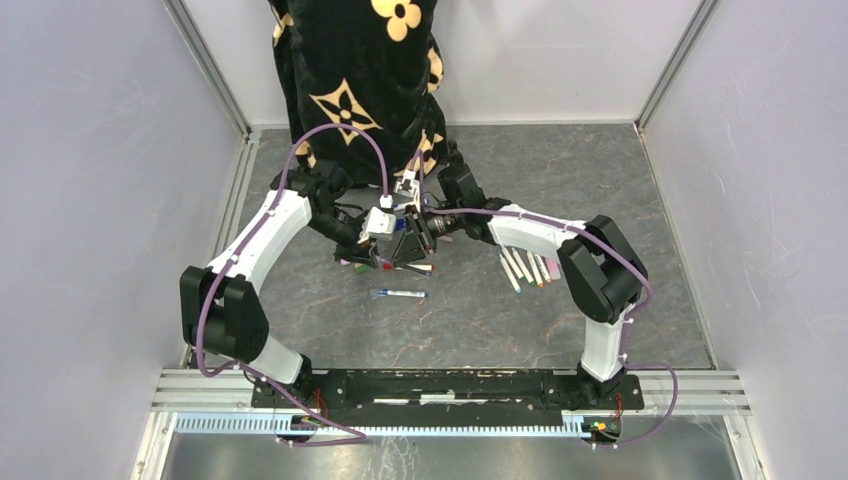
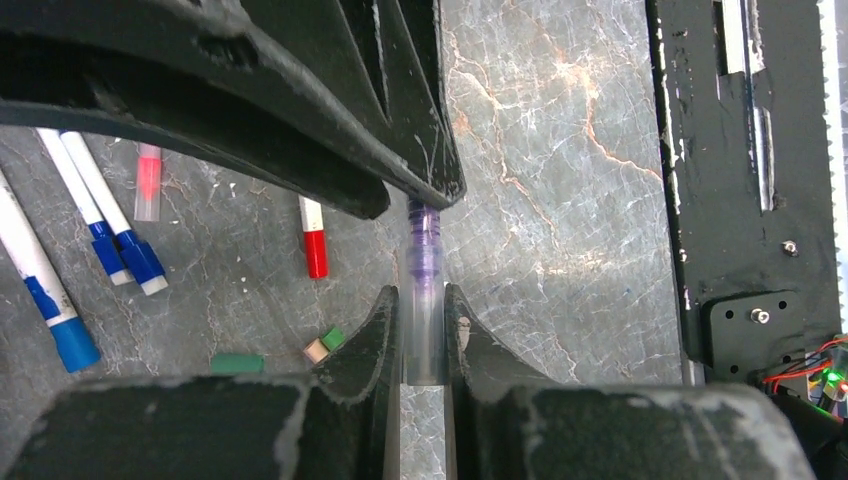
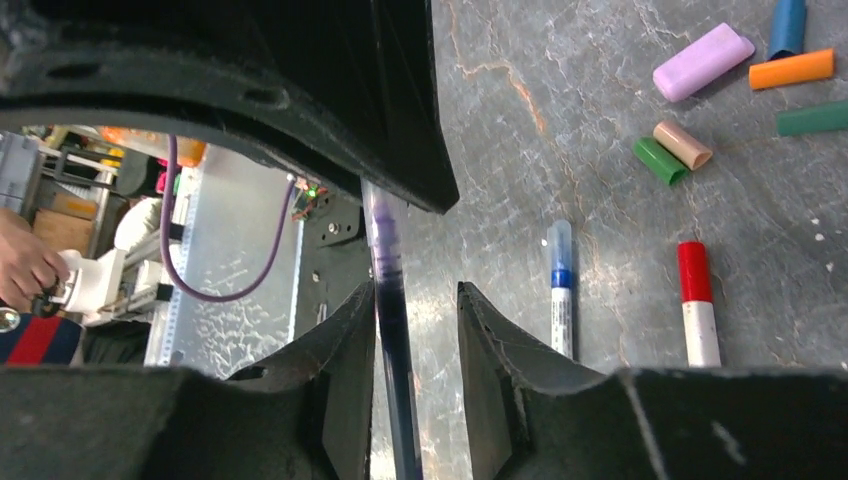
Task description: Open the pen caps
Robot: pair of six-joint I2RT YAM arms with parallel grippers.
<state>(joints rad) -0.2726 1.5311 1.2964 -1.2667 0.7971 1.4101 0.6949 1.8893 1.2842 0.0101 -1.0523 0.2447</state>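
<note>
I will move my left gripper to the left in the top view and down to the bare spot beside the orange cap next, because loose caps lie gathered there.
My left gripper (image 2: 422, 300) is shut on the clear cap (image 2: 425, 345) of a purple pen (image 2: 424, 235), held above the table. My right gripper (image 3: 415, 295) faces it at the other end. The pen's dark barrel (image 3: 392, 330) runs between the right fingers and lies against the left one (image 3: 345, 340), with a gap to the other, so these jaws stand open. In the top view the two grippers (image 1: 395, 240) (image 1: 425, 228) meet at mid-table. Loose caps lie below: lilac (image 3: 703, 62), orange (image 3: 792, 68), green (image 3: 660, 160), tan (image 3: 683, 145).
A row of pens (image 1: 525, 268) lies right of the grippers and a blue pen (image 1: 398, 294) lies in front. Blue pens (image 2: 110, 225), a red-ended pen (image 2: 314, 240), a pink pen with a clear cap (image 2: 148, 180) and a green cap (image 2: 237, 362) lie on the table under the left wrist.
</note>
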